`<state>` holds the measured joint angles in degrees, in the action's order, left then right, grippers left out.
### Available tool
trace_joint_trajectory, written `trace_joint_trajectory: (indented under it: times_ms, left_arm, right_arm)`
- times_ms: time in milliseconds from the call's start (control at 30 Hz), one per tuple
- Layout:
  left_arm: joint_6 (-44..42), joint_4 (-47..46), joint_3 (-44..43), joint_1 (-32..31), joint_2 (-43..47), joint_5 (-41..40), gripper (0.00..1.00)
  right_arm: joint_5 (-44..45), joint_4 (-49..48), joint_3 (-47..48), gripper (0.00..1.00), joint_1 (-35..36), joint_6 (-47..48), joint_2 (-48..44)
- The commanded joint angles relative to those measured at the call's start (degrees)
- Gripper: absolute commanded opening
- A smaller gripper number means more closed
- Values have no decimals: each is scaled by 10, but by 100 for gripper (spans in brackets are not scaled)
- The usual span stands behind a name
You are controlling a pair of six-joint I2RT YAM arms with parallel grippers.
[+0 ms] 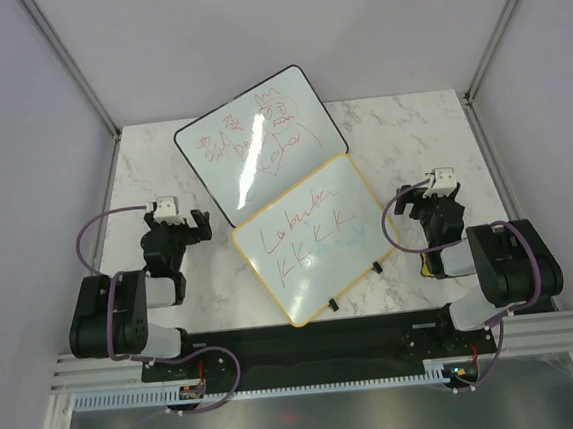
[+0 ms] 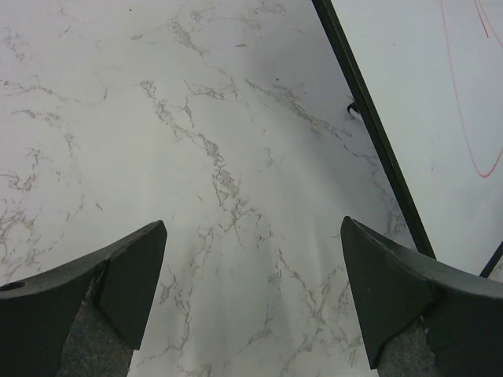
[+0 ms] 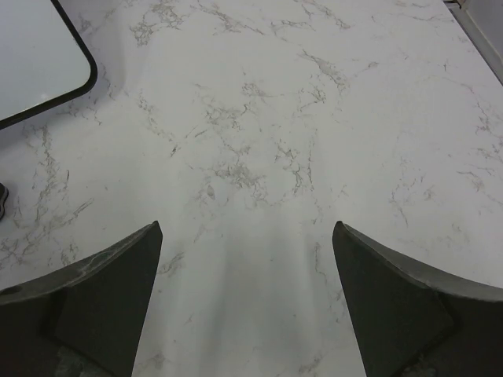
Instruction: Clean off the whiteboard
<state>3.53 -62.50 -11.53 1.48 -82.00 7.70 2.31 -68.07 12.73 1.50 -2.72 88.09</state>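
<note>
The yellow eraser [image 1: 426,264] is below my right gripper and nearer my base, so I will pull the gripper back, tilt it down and lower it onto the eraser next.
The whiteboard [image 1: 314,240] has a yellow frame and lies tilted at the middle of the marble table, with red writing on it and two small black clips [image 1: 376,267] on its near edge. It shows only in the top view. My left gripper [image 1: 178,224] stands open to its left over bare marble, nothing between its fingers [image 2: 134,275]. My right gripper [image 1: 432,200] stands open to the board's right, also over bare marble, with its fingers [image 3: 118,283] wide apart. In each wrist view the gripper [image 2: 253,228] [image 3: 247,228] holds nothing.
A larger black-framed whiteboard [image 1: 260,141] with red scribbles lies behind the yellow one, which overlaps its near corner. Its edge shows at the right of the left wrist view [image 2: 424,94] and its corner at the upper left of the right wrist view [image 3: 31,55]. Walls enclose the table.
</note>
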Motion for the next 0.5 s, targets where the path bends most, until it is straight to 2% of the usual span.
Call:
trace_joint_trajectory:
  times_ms: [0,100,200,233,267,300,333,400,433,467]
  left_arm:
    - [-22,-28,-11,-2,-3,2,99]
    - [-22,-27,-11,-2,-2,2,99]
    - [-22,-27,-12,-2,-3,2,99]
    - [-23,-27,-12,-2,-2,4,99]
    - [-31,-23,-12,-2,-1,28,99]
    - [-32,-19,-16,-2,3,33,99]
    - [-30,6,-21,-1,12,33,99]
    - [-20,84,-61,8,40,33,99]
    - [-19,180,-81,11,60,44,99]
    - [-21,225,-99,17,68,86,99]
  right_arm:
    - [-11,-8,12,98,0,3,1]
    - [-3,-5,12,98,0,-4,-12]
    - [22,140,46,98,0,-9,-118]
    - [59,189,60,98,0,-64,-183]
    - [74,283,76,98,0,-98,-213]
    - [76,332,113,98,0,-118,-242]
    - [62,421,134,98,0,-140,-287]
    - [53,505,189,98,-1,-157,-324]
    - [52,575,204,98,0,-170,-351]
    - [49,607,217,98,0,-184,-363]
